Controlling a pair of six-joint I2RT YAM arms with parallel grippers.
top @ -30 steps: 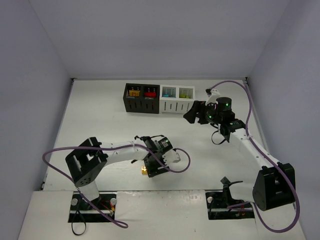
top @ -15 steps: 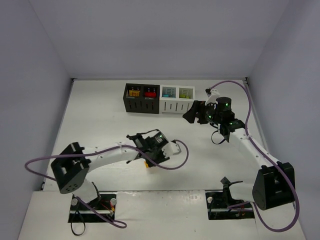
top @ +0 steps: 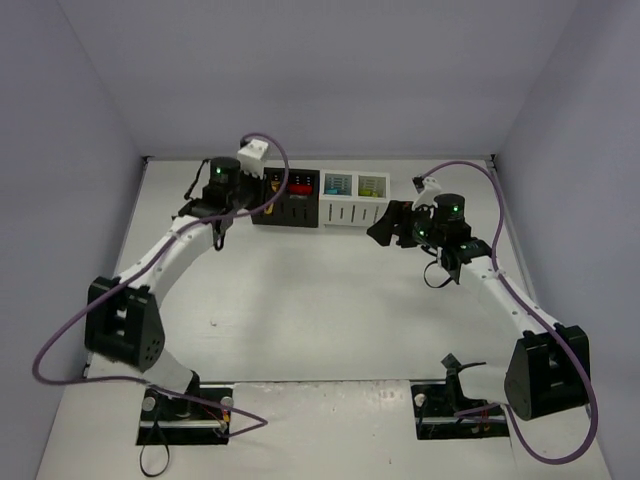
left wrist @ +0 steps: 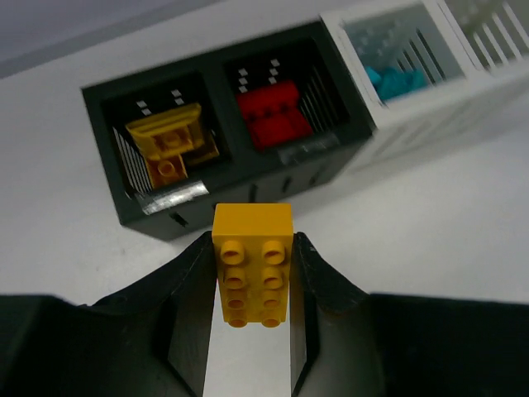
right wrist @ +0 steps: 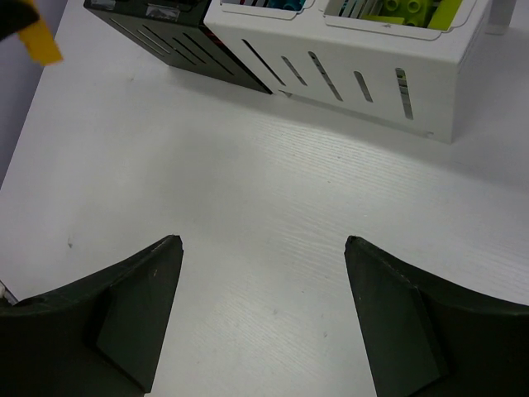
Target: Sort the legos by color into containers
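Observation:
The black bin of yellow and orange legos lies outward, so the left gripper will next carry the matching brick outward over the front side of the black containers and release it.
My left gripper point(left wrist: 252, 240) is shut on a yellow-orange lego point(left wrist: 252, 265), studs facing the camera, just short of the front wall of the black containers point(left wrist: 248, 186). The left black bin holds yellow and orange legos point(left wrist: 169, 145), the right black one red legos point(left wrist: 273, 112). Teal legos point(left wrist: 393, 80) lie in the adjoining white bin point(left wrist: 430, 124). From above, the left gripper point(top: 258, 197) hangs at the black pair's left end point(top: 285, 210). My right gripper point(right wrist: 263, 244) is open and empty over bare table, near the white bins point(right wrist: 355, 74) holding green legos point(right wrist: 405, 10).
The row of bins stands at the back of the white table point(top: 320, 300), with grey walls on the left, right and behind. Purple cables loop from both arms. The right gripper point(top: 385, 228) hovers just right of the white bins point(top: 352, 212).
The left arm closed on the yellow-orange lego near the table's front middle and swung it back and left to the black bins. The right arm has stayed put.

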